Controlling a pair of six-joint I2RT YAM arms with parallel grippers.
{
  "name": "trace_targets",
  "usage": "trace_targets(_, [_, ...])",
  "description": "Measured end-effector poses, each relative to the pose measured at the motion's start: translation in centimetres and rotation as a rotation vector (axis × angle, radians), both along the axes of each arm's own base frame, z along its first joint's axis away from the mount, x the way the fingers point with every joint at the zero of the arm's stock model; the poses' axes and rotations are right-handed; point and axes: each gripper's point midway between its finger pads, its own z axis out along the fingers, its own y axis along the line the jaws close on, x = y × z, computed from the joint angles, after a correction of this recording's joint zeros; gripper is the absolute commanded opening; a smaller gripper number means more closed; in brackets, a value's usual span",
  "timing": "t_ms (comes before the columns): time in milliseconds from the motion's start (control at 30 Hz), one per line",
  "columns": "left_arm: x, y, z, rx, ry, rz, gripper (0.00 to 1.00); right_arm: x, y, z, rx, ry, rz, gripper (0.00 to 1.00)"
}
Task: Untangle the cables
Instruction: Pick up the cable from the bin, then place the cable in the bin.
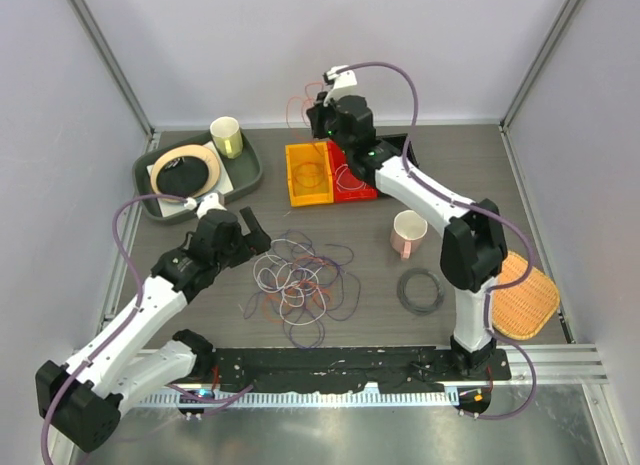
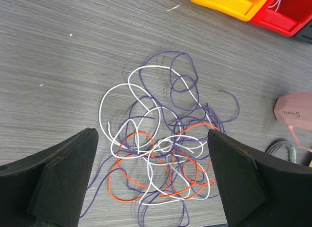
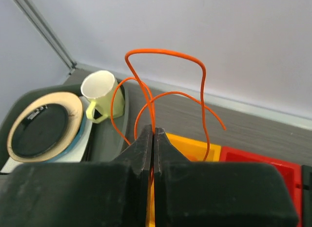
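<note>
The right gripper next needs to tip downward and go down into the yellow bin (image 1: 308, 175) (image 3: 190, 146) below it, to release the orange cable where orange loops already show.
A tangle of white, orange and purple cables (image 1: 300, 280) lies on the table in front of the arms. In the left wrist view it (image 2: 161, 154) spreads out below and between my fingers. My left gripper (image 1: 256, 233) (image 2: 151, 134) is open and empty, hovering above the tangle's left side. My right gripper (image 1: 318, 110) (image 3: 153, 132) is shut on one orange cable (image 3: 165, 52) (image 1: 297, 105). It holds the cable raised near the back wall, above the yellow bin (image 1: 308, 175) (image 3: 190, 146). The cable's loops stand up above the jaws.
A red bin (image 1: 352, 180) (image 3: 263, 161) sits beside the yellow one. A grey tray (image 1: 245, 170) at back left holds a plate (image 1: 185, 170) and a yellow mug (image 1: 226, 135). A pink mug (image 1: 408, 233), a black cord ring (image 1: 421, 290) and an orange woven mat (image 1: 525, 295) lie on the right.
</note>
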Motion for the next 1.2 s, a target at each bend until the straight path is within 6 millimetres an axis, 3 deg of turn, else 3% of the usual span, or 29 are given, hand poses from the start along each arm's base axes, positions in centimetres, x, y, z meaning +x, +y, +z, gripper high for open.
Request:
trace_targets(100, [-0.4, 0.6, 0.1, 0.013, -0.002, 0.014, 1.0, 1.1, 1.3, -3.9, -0.015, 0.06, 0.005, 0.01])
trace_targets(333, [-0.9, 1.3, 0.3, 0.023, -0.01, 0.032, 1.0, 3.7, 2.8, -15.6, -0.11, 0.235, -0.021, 0.01])
trace_targets(467, [-1.1, 1.6, -0.1, 0.034, 0.002, 0.038, 1.0, 4.0, 2.9, -20.3, -0.161, 0.315, -0.038, 0.01])
trace_targets(567, [-1.3, 1.8, -0.3, 0.041, 0.013, 0.044, 1.0, 3.6, 2.7, -21.3, -0.188, 0.34, -0.058, 0.01])
trace_targets(1000, [-2.3, 2.5, -1.2, 0.041, 0.065, 0.087, 1.0, 1.8, 4.5, -21.3, -0.196, 0.33, -0.143, 0.01])
trace_targets(1200, [-2.4, 2.7, -1.4, 0.035, 0.074, 0.108, 1.0, 1.9, 4.2, -23.2, -0.176, 0.368, -0.181, 0.06])
